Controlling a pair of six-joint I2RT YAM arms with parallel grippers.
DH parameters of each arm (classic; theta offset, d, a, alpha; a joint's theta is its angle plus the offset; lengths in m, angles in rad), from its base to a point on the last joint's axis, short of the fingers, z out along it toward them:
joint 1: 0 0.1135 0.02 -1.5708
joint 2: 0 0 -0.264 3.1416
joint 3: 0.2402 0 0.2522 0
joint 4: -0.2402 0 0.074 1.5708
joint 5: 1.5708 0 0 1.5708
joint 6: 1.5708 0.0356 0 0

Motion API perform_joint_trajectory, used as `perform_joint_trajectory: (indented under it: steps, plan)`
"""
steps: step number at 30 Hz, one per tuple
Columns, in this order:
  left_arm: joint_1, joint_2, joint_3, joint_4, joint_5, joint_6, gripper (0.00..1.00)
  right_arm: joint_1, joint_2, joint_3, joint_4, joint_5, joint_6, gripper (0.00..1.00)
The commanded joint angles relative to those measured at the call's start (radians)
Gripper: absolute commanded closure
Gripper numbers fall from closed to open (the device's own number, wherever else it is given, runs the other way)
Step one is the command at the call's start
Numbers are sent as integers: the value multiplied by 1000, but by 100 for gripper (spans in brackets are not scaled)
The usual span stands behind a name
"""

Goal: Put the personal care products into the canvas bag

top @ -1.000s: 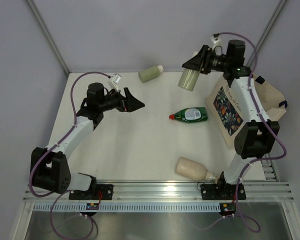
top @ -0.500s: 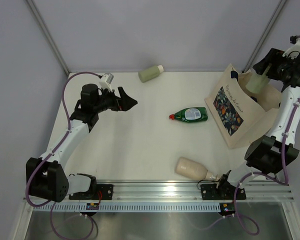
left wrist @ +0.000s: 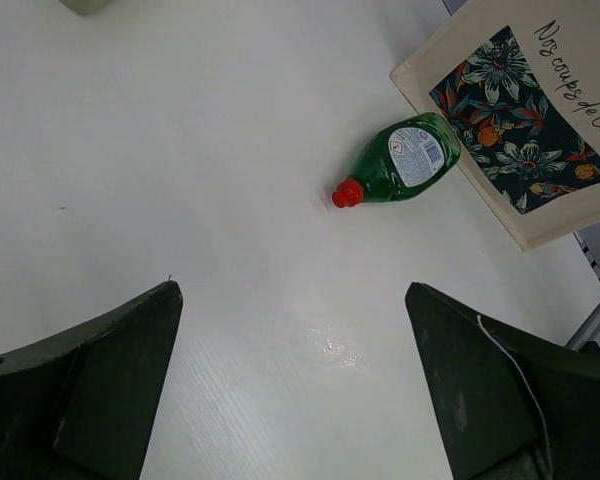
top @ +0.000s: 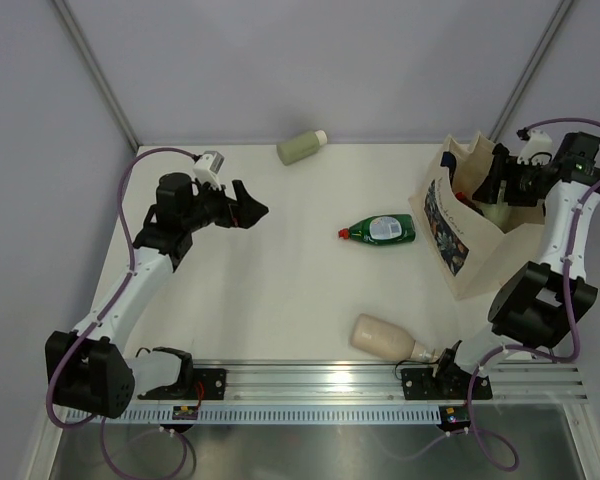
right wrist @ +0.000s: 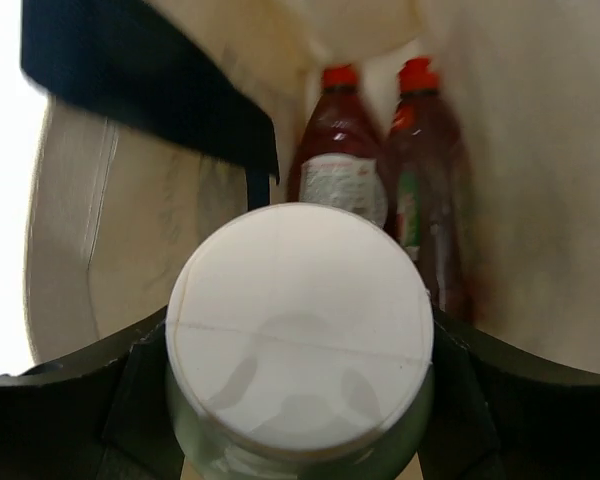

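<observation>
My right gripper will move down toward the bag's flowered side next and let go of the sage-green bottle (right wrist: 298, 335) beside the dark red bottles, since the sage-green bottle already hangs inside the bag's opening.
The canvas bag (top: 458, 255) stands at the right; its flowered panel also shows in the left wrist view (left wrist: 525, 130). My right gripper (top: 500, 195) is shut on a pale sage-green bottle (right wrist: 298, 335) and holds it inside the bag's mouth. Two dark red bottles (right wrist: 335, 170) with red caps lie inside the bag. The green bottle with a red cap (top: 380, 230) lies mid-table, also in the left wrist view (left wrist: 400, 165). A second sage bottle (top: 302, 147) lies at the back. The beige bottle (top: 383, 338) lies near the front. My left gripper (top: 252, 208) is open and empty above the left side.
The table's back wall and corner posts frame the area. The aluminium rail (top: 320, 385) with both arm bases runs along the front edge. The bag's dark handle tab (right wrist: 150, 90) hangs beside the held bottle.
My right gripper has carried the sage-green bottle from above the table's back to the bag and down into its mouth. My left gripper has drawn back to the left.
</observation>
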Motion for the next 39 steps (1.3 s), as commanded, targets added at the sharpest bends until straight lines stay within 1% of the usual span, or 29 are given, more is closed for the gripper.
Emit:
perform_joint_trajectory:
  steps: [1,2,3,6,7,9,10,11,12,14,15,17,21,26,28,29,30,31,32,33,34,37,38,39]
  plan:
    - [7,-25,-12,30,-20,27,1,22,-61,-71,-3,-110,-99,100]
    - [7,-23,-14,32,-18,27,1,34,-72,-99,8,-101,-102,100]
    - [7,-23,-14,33,-18,27,1,66,-96,-160,24,-60,-99,96]
    - [7,-20,-12,32,-14,27,1,115,-121,-261,89,28,-67,87]
    - [9,-19,-12,33,-12,27,1,141,-122,-277,122,65,-54,71]
    - [9,-19,-9,26,-11,27,1,157,-133,-294,137,138,-44,57]
    - [11,-19,-9,26,-12,27,1,164,-136,-291,143,174,-45,40]
    - [11,-20,-6,23,-12,30,1,164,-142,-281,146,201,-50,27]
    - [11,-20,-6,15,-14,31,1,164,-148,-245,140,243,-83,19]
    - [11,-22,-9,12,-15,35,1,163,-155,-199,123,277,-111,5]
    - [11,-23,-9,9,-15,36,1,163,-164,-148,118,296,-134,2]
    - [11,-26,-6,7,-18,36,1,161,-167,-55,106,315,-152,1]
    - [12,-34,-3,9,-29,35,1,161,-144,77,80,340,-145,1]
    - [12,-56,12,-34,-55,62,1,163,-148,162,49,292,-154,0]
    - [17,-63,22,-49,-72,74,1,170,-167,179,-18,158,-211,1]
    - [17,-66,26,-62,-78,77,1,180,-178,182,-50,108,-285,0]
    - [18,-74,28,-66,-83,81,1,193,-193,186,-95,-10,-341,1]
    - [20,-79,29,-71,-89,84,1,245,-196,191,-151,-57,-393,1]
    - [21,-85,34,-79,-92,87,1,284,-196,193,-278,-90,-501,1]
    - [23,-92,35,-80,-95,88,1,328,-195,185,-337,-122,-542,0]
    - [23,-99,35,-85,-97,91,1,420,-191,167,-418,-128,-563,1]
    - [27,-114,34,-94,-98,94,1,575,-201,20,-480,-108,-584,1]
    - [27,-115,32,-99,-98,96,1,682,-228,-92,-466,-52,-570,1]
    - [27,-118,31,-102,-98,97,1,744,-248,-147,-451,-17,-559,1]
